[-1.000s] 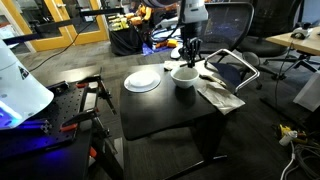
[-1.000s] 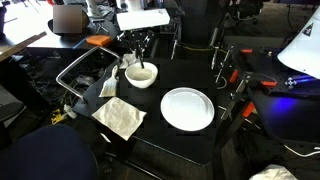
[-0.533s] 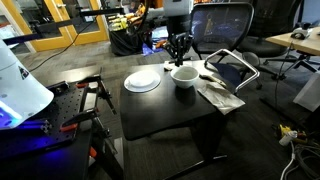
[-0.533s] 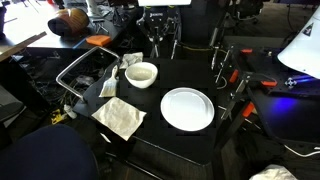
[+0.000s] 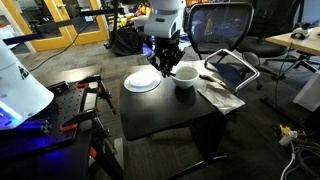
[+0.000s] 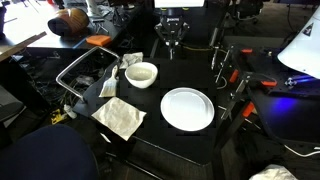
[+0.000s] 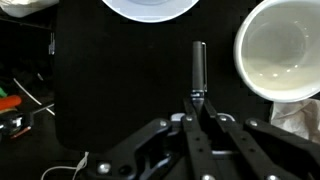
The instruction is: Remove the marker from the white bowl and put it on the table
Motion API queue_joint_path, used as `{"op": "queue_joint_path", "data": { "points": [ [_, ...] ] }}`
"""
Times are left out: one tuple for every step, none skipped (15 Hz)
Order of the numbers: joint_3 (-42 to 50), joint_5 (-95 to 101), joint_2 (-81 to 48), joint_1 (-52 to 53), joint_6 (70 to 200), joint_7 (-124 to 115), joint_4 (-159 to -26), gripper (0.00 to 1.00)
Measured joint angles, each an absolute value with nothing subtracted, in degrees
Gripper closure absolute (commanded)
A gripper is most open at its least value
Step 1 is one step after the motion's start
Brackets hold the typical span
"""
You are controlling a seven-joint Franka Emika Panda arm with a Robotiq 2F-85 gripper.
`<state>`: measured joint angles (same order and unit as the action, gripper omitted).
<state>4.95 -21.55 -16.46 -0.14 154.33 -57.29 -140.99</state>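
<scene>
My gripper moves down away from the white bowl next, toward the bare black table beside the plate, and releases the marker there, since that spot is clear.
The dark marker is clamped by its end between my shut gripper's fingers and points out over the black table. The white bowl lies to the right in the wrist view and is empty. In both exterior views my gripper hangs over the table, beside the bowl and near the table's edge. The marker is too small to make out there.
A flat white plate sits on the table near the bowl. A crumpled white cloth lies at the table's edge by a metal-framed seat. Orange-handled clamps stand beside the table.
My gripper has moved sideways away from the bowl with the marker, toward the plate side. The bowl is empty.
</scene>
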Motion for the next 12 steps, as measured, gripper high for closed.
{"op": "queue_joint_path", "data": {
  "points": [
    [4.61,-23.24,-17.05,-0.83,154.07,-56.12,-140.95,0.97],
    [4.17,-24.98,-17.81,-1.57,153.81,-54.88,-140.9,0.97],
    [3.68,-26.59,-18.65,-2.29,153.54,-53.61,-140.77,0.97],
    [3.19,-28.24,-19.65,-2.95,153.17,-52.31,-140.55,0.97],
    [2.74,-29.76,-20.68,-3.57,152.68,-51.02,-140.3,0.97],
    [2.3,-31.16,-21.8,-4.16,152.25,-49.93,-139.99,0.97],
    [1.95,-32.43,-23.01,-4.65,151.86,-49.04,-139.62,0.97],
    [1.8,-33.65,-24.27,-4.95,151.51,-48.35,-139.17,0.97],
    [1.77,-34.64,-25.58,-5.11,151.34,-47.96,-138.69,0.97],
    [1.77,-35.62,-26.82,-5.25,151.3,-47.48,-138.24,0.97],
    [1.77,-36.38,-27.99,-5.34,151.3,-47.42,-137.78,0.97],
    [1.77,-37.04,-29.01,-5.39,151.3,-47.4,-137.37,0.63]
  ]
}}
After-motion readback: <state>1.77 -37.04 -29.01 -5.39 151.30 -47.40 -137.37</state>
